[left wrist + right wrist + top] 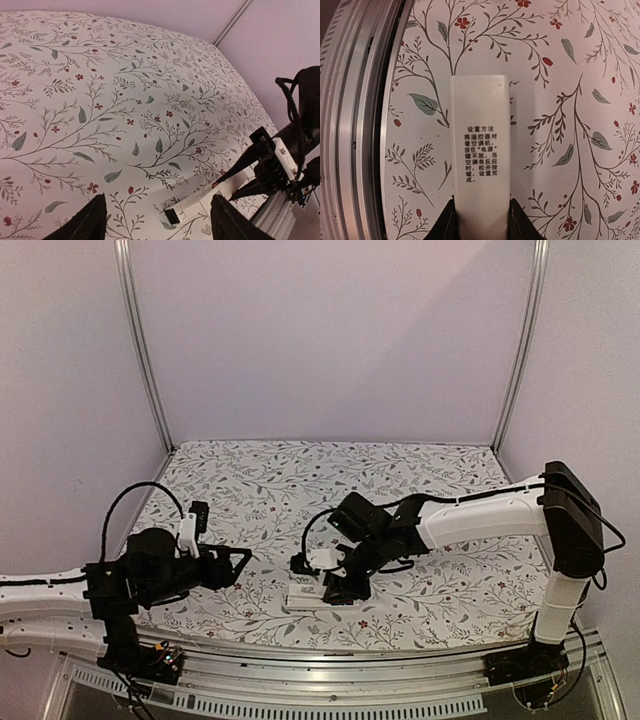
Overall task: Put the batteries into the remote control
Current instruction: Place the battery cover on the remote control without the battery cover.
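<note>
My right gripper holds the battery cover above the table, as its shadow shows, so next it will lower slightly, rest the cover on the remote below and release.
The remote control (pixel 303 596) is a slim white bar lying near the table's front edge. In the left wrist view (pixel 210 202) it has a black patch at its near end. My right gripper (pixel 338 588) is shut on the battery cover, above the remote. In the right wrist view both fingers (pixel 447 222) press the sides of the battery cover (pixel 480 150), whose upper face carries black printed text. My left gripper (pixel 157 225) is open and empty, hovering left of the remote (pixel 240 558). A tiny red speck (pixel 216 184) sits at the right finger's tip. I cannot tell whether it is a battery. No batteries show clearly.
The floral table cloth (pixel 330 480) covers the table. A metal rail (pixel 355 125) runs along the front edge close beside the remote. Frame posts (pixel 140 350) and pale walls close in the back and sides.
</note>
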Robot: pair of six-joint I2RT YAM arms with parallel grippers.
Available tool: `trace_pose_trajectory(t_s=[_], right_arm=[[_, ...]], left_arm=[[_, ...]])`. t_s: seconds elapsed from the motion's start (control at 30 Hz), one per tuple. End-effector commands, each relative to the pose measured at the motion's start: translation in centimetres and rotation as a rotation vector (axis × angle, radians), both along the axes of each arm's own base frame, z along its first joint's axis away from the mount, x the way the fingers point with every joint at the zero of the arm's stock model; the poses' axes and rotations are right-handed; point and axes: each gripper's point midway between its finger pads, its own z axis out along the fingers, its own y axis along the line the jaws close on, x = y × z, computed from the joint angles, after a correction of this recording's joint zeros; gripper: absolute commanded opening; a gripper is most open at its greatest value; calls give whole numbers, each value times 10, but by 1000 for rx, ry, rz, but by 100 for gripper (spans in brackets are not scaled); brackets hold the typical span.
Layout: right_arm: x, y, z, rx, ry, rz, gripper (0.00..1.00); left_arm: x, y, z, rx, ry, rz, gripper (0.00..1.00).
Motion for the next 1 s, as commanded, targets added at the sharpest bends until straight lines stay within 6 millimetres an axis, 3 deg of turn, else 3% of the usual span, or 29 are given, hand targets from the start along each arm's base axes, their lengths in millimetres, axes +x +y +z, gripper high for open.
trace_pose_trajectory(t_s=[0.0,0.13,0.3,0.47,0.7,0.97], right_arm=[[1,2,-7,-54,-1,-12,18],[5,4,-10,-71,-8,-25,19],[7,5,-16,-99,-18,-31,20],[5,13,-15,-97,-3,-36,20],[2,22,-19,-83,28,-25,22],[-4,18,-27,-106,50,-24,24]], left_arm=[[1,-7,-22,5,80,91,72],[-2,-18,-41,64,113,51,75],[-8,-28,-45,72,93,-26,77],[-7,-18,-51,91,91,5,77],[-7,-22,-56,123,89,-15,77],[-6,-20,-62,154,91,-9,77]])
